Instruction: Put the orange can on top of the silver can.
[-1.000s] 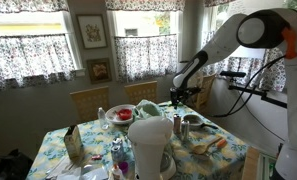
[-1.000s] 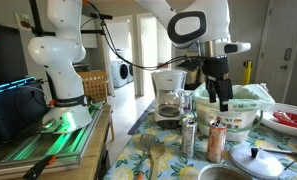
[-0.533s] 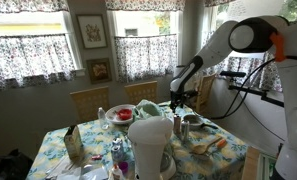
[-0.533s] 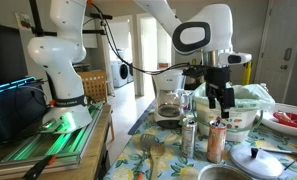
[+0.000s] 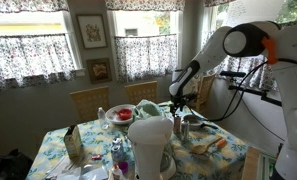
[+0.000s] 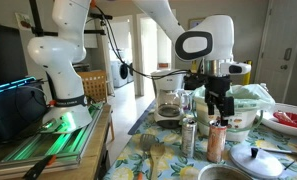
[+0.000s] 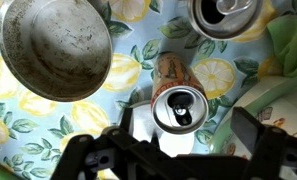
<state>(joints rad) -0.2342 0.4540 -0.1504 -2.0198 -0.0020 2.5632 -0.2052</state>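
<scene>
I will next lower my gripper's spread fingers around the orange can's open top (image 6: 217,125) (image 7: 181,108) and close them, since that top is below, framed by those fingers.
The orange can (image 6: 216,142) stands upright on the floral tablecloth. In the wrist view I see its open top (image 7: 178,106) from straight above. The silver can (image 6: 188,138) stands upright right beside it; its top shows at the upper edge of the wrist view (image 7: 226,12). My gripper (image 6: 220,108) is open and hangs just above the orange can. In the wrist view its two fingers (image 7: 170,142) are spread on either side of the can, not touching it. In an exterior view the gripper (image 5: 175,107) is low over the table's far side.
A low silvery pan (image 7: 53,50) lies close to the cans. A big white coffee maker (image 5: 148,145) stands at the table's front. A large bucket lined with a green bag (image 6: 246,108), a pot lid (image 6: 258,160) and a wooden spoon (image 6: 148,148) crowd the area.
The gripper has come down toward the orange can, still open. The cans have not moved.
</scene>
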